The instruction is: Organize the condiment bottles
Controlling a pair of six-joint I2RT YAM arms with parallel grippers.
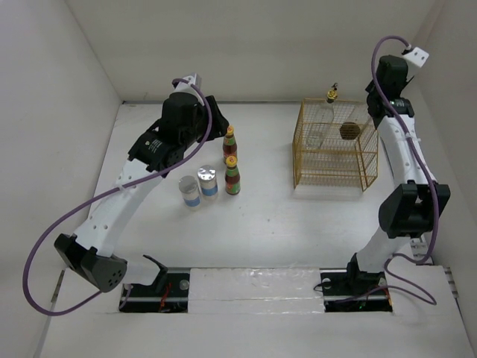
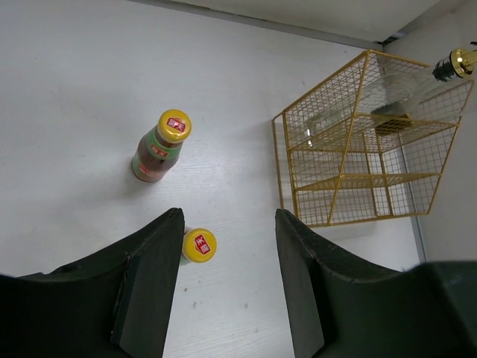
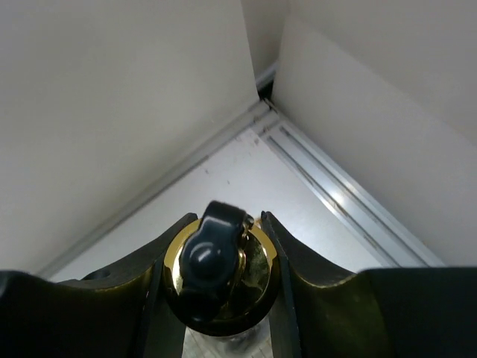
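Observation:
The rack slot around the bottle's base is below and to the left in the top view, so the robot's right gripper will next move down that way and release the stopper.
Two small sauce bottles with yellow caps stand mid-table, one farther and one nearer. Two silver-lidded jars stand to their left. My left gripper is open and empty above the sauce bottles; the nearer bottle's cap sits beside its left finger. My right gripper is shut on the gold stopper of a clear glass bottle at the gold wire rack. A second glass bottle stands at the rack's back.
The rack stands at the back right, close to the right wall. White walls enclose the table on the left, back and right. A metal rail runs along the floor near the corner behind the rack.

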